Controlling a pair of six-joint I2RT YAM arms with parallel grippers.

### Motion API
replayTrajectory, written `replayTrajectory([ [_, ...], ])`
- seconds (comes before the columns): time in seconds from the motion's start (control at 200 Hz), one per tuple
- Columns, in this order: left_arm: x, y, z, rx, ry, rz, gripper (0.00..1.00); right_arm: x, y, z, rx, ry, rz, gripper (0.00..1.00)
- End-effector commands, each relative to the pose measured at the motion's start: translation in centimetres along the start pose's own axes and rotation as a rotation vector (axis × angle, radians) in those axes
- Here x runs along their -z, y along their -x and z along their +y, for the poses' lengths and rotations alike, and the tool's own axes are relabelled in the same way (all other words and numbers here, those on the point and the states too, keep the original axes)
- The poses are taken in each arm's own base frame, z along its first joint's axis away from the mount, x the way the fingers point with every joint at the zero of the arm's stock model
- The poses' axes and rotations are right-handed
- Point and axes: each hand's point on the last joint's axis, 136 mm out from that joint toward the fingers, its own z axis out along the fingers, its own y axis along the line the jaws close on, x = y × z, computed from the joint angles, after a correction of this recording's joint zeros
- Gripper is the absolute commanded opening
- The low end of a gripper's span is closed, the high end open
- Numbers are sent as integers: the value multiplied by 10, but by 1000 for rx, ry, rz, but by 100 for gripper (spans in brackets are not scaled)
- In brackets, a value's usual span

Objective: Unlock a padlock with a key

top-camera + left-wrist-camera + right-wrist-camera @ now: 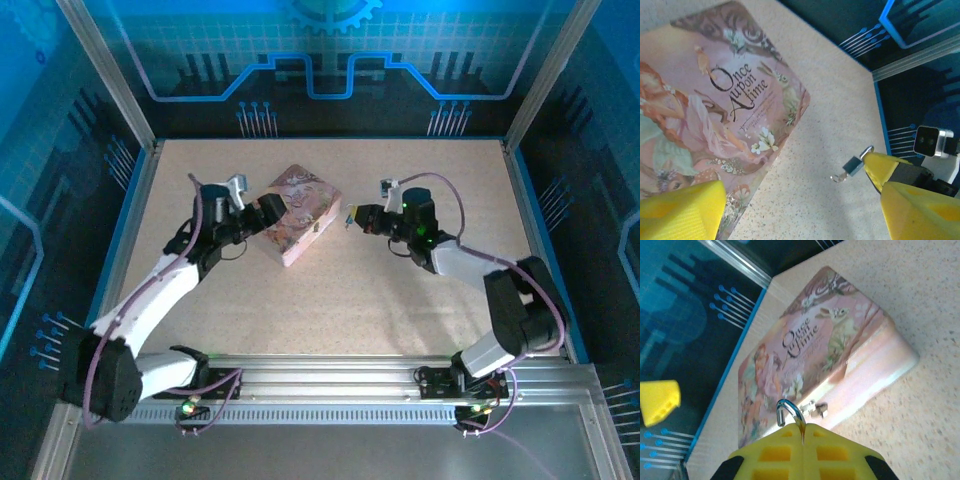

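The shackle's end is already free, so I will pull my right gripper back toward my base and down onto the bare speckled tabletop, and let go of the padlock (855, 165).
The tiny bluish padlock (855, 165) hangs above the table, pinched by my right gripper (351, 218), which is shut on it. In the right wrist view its silver shackle (790, 411) pokes out between the closed yellow fingers (770, 450), one end free. The small key (839, 177) sticks out of the padlock's lower end. My left gripper (802, 197) is open, one finger (682, 210) over the pink tin's edge, the other finger (920, 212) below the padlock. In the top view the left gripper (262, 214) sits at the tin's left side.
The pink illustrated tin (299, 214) lies mid-table between both grippers, its latch (816, 409) facing the right gripper. Speckled tabletop (330, 300) spreads toward the front. Blue walls (130, 120) and metal posts enclose the table.
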Motion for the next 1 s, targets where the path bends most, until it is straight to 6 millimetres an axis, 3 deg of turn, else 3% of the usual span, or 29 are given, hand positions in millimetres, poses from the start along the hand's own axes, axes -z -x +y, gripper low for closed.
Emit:
replayTrajectory([
  [0.0,21,3,19,-69,69,-61,87,22,-31,-2,72,-73,149,3],
  [0.18,51,11,21,-169,81,-155,92,58,-56,4,112,-160,273,3],
  [0.45,71,1,13,-287,27,-187,99,93,-100,5,74,-234,409,4],
  [0.625,73,-1,16,-290,23,-207,99,92,-131,-1,48,-280,495,4],
  [0.995,76,-2,18,-318,37,-205,99,62,-180,-18,26,-360,661,4],
])
